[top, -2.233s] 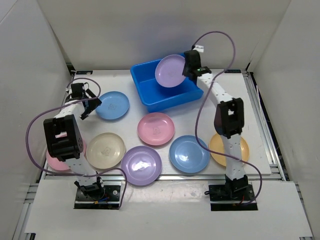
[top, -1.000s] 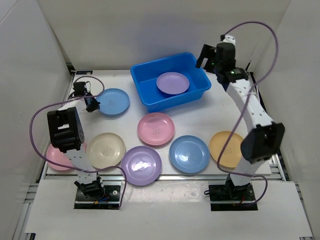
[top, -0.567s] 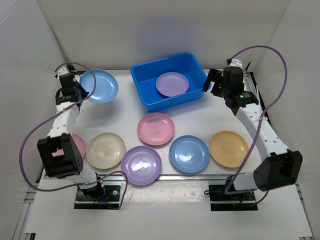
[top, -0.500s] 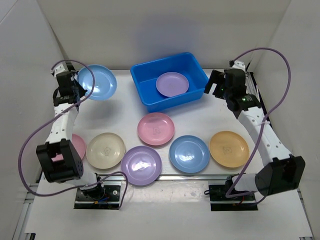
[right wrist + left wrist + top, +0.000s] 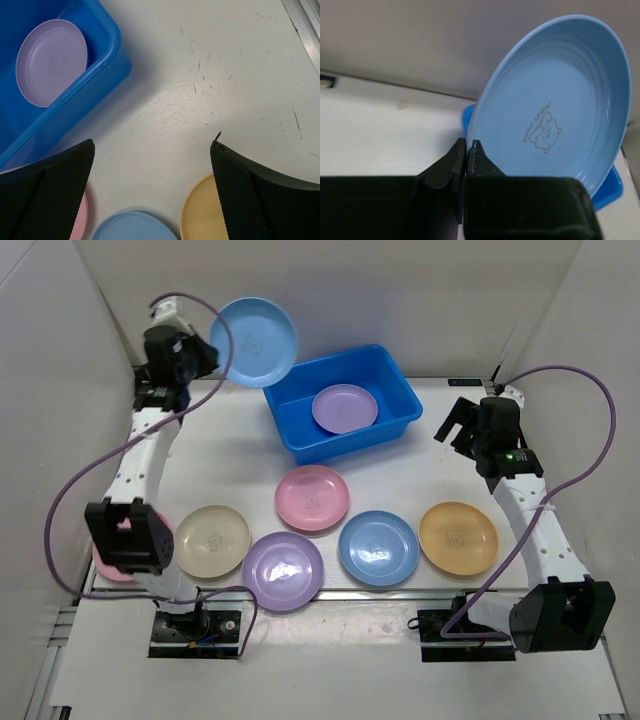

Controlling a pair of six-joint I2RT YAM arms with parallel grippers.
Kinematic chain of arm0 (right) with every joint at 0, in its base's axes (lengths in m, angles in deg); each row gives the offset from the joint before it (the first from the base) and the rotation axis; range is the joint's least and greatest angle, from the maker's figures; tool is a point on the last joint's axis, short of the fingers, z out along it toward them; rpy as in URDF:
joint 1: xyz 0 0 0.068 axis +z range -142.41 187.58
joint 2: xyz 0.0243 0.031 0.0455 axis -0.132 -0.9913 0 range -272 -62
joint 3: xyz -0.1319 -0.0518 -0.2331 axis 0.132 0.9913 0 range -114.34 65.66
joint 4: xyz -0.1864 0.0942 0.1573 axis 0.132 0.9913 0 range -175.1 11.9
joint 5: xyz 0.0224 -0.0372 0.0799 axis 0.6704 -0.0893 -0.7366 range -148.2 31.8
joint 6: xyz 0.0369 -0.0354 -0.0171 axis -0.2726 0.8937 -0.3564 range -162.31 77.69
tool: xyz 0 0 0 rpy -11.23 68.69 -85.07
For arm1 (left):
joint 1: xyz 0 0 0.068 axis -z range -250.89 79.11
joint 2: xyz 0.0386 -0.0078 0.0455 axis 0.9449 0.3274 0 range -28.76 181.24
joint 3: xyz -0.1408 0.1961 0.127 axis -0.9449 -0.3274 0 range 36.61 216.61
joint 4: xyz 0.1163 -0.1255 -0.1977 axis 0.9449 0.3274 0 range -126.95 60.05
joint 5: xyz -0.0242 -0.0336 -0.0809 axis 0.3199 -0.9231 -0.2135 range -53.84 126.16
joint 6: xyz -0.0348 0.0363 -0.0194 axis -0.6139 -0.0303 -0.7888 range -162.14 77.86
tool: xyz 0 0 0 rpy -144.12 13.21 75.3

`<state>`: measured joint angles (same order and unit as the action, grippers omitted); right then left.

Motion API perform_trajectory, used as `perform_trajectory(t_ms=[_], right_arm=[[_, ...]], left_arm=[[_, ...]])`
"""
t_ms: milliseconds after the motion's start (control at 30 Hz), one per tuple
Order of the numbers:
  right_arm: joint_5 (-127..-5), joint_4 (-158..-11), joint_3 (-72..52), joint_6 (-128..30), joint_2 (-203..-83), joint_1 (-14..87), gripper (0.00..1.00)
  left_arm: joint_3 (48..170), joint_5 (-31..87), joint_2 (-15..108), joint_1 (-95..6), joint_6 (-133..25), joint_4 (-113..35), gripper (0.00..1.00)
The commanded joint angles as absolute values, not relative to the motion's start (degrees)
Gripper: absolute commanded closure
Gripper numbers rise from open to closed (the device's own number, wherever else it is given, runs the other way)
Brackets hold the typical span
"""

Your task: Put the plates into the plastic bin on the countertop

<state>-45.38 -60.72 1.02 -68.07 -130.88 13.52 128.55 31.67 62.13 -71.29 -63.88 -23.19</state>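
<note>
My left gripper moves the light blue plate to the right in the top view next, then lowers it over the purple plate in the bin.
My left gripper (image 5: pixel 197 356) (image 5: pixel 468 143) is shut on the rim of a light blue plate (image 5: pixel 253 340) (image 5: pixel 555 115), held tilted in the air just left of the blue plastic bin (image 5: pixel 345 443) (image 5: pixel 107 60). A purple plate (image 5: pixel 345 408) (image 5: pixel 51 62) lies flat in the bin. My right gripper (image 5: pixel 459 426) (image 5: pixel 152 145) hangs open and empty over the bare countertop (image 5: pixel 220 450), right of the bin. On the countertop lie a pink plate (image 5: pixel 312 497), a cream plate (image 5: pixel 212 540), a purple plate (image 5: pixel 283 571), a blue plate (image 5: pixel 378 547) and an orange plate (image 5: pixel 458 537).
Another pink plate (image 5: pixel 103 566) shows partly behind the left arm at the near left edge. Metal rails run along the countertop's right edge (image 5: pixel 530 490), and white walls close in on three sides. Purple cables loop beside both arms.
The left gripper lifted the light blue plate off the countertop and carried it up toward the bin. The right gripper dropped the purple plate in the bin and drew back right.
</note>
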Motion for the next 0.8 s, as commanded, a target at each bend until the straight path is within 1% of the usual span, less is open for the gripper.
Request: perform_trajectory(t_ms=[0, 33, 100, 133, 167, 233, 300, 467, 767], right_arm=[[-46.9, -61.5, 1.7, -69.4, -128.8, 12.3, 0.01], [-47.1, -61.9, 1.7, -69.7, -129.0, 11.8, 0.01], [-48.3, -62.6, 1.9, -69.9, -129.8, 11.1, 0.01], [-48.7, -62.6, 1.7, -70.1, -130.0, 10.9, 0.01], [-49.1, -62.7, 1.3, -70.3, -130.5, 10.8, 0.01], [-49.2, -61.4, 0.6, -70.3, -131.3, 10.0, 0.01], [-49.1, -61.2, 0.8, -70.4, -131.6, 9.9, 0.01], [-49.8, -60.8, 2.0, -71.8, -133.9, 8.3, 0.01], [-51.9, -60.5, 1.6, -72.5, -138.6, 5.3, 0.01]], left_arm=[[136.6, 28.4, 69.3, -63.4, -63.3, -23.4, 0.90], [138.9, 28.2, 74.3, -62.1, -63.4, -23.2, 0.90], [146.3, 29.5, 79.3, -58.3, -63.9, -21.7, 0.90], [149.3, 30.5, 84.7, -57.2, -64.3, -21.0, 0.90], [155.7, 30.9, 87.8, -56.3, -64.6, -19.7, 0.90], [162.1, 31.6, 95.6, -54.5, -65.3, -16.2, 0.90], [167.7, 31.9, 99.5, -53.5, -66.0, -15.3, 0.90], [172.7, 31.9, 108.7, -51.9, -68.4, -15.5, 0.90], [173.1, 33.0, 115.0, -51.1, -71.5, -18.3, 0.90]])
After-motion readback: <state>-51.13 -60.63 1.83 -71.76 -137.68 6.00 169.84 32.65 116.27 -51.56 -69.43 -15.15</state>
